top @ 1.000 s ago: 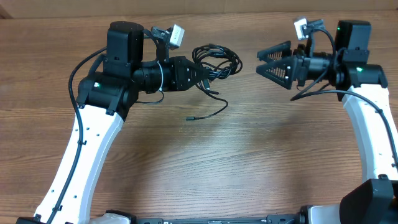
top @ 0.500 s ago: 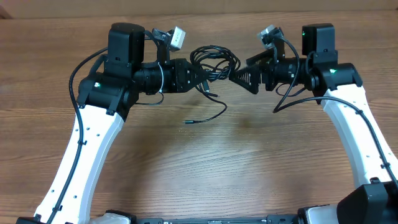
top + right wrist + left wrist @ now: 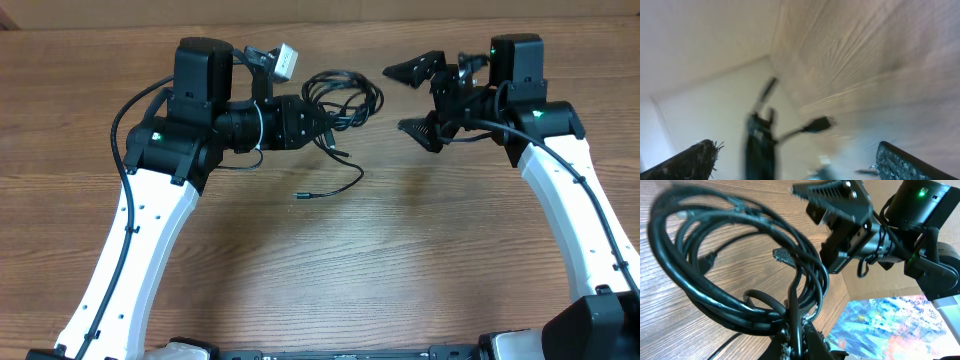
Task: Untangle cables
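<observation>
The coil's loops go toward the gap between my right gripper's fingers next, since those fingers stand open beside the coil. My left gripper then releases the coil's near side.
The cables (image 3: 346, 93) are a coil of thin black cords held above the wooden table, with one strand trailing down to a small plug (image 3: 301, 195). My left gripper (image 3: 330, 118) is shut on the coil's near side; in the left wrist view the loops (image 3: 715, 255) fan out from the jaws (image 3: 801, 339). My right gripper (image 3: 412, 98) stands wide open just right of the coil, not touching it, one finger (image 3: 415, 68) at the back and one at the front. The right wrist view is blurred, showing both fingers (image 3: 692, 160) apart, nothing between them, and a dark plug (image 3: 817, 124) ahead.
The wooden table (image 3: 330, 260) runs across the whole overhead view. A cardboard wall (image 3: 330, 12) lines the far edge. My right arm's black wrist housing (image 3: 920, 205) fills the upper right of the left wrist view.
My right gripper swung left toward the coil and rolled, so its open fingers now stand front and back. The left gripper and the cables have stayed where they were.
</observation>
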{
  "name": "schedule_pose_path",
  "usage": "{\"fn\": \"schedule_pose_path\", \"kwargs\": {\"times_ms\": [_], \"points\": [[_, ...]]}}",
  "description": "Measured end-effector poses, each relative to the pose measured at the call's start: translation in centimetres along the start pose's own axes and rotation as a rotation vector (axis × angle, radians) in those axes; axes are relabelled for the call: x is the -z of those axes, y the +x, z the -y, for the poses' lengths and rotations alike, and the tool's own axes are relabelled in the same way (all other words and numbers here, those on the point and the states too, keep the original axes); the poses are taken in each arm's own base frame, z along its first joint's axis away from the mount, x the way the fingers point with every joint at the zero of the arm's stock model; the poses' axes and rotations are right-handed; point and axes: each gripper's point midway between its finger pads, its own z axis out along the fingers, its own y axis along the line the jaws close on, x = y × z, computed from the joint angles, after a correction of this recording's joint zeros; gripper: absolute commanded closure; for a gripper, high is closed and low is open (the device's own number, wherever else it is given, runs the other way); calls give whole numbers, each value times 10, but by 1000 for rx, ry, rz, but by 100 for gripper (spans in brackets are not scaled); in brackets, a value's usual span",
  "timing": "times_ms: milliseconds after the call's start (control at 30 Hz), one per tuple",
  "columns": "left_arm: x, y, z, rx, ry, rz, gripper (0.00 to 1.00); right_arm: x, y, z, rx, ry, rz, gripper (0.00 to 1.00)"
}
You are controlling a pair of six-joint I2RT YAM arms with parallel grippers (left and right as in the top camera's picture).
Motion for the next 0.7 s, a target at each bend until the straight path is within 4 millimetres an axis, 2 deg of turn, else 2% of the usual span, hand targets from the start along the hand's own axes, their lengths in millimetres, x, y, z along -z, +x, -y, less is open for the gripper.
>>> {"fn": "schedule_pose_path", "kwargs": {"times_ms": [133,333,400,467,500,533,600,700], "points": [[0,0,0,1,0,-1,96,0,-4,-9,-184,-33,12,23],[0,0,-1,-1,-3,2,96,-5,-5,-9,-281,-27,46,28],[0,-1,0,-3,-2,4,96,-12,2,-8,-275,-11,54,44],[0,-1,0,-4,-2,5,96,-26,18,-9,-252,8,45,49],[0,-1,0,-3,-3,5,96,-30,23,-11,-236,6,44,63],[0,-1,-1,-2,-4,4,96,-34,28,-14,-221,2,41,96],[0,-1,-1,-1,-6,4,96,-40,36,-16,-193,3,41,96],[0,0,-2,2,-9,3,96,-42,37,-16,-164,8,49,96]]}}
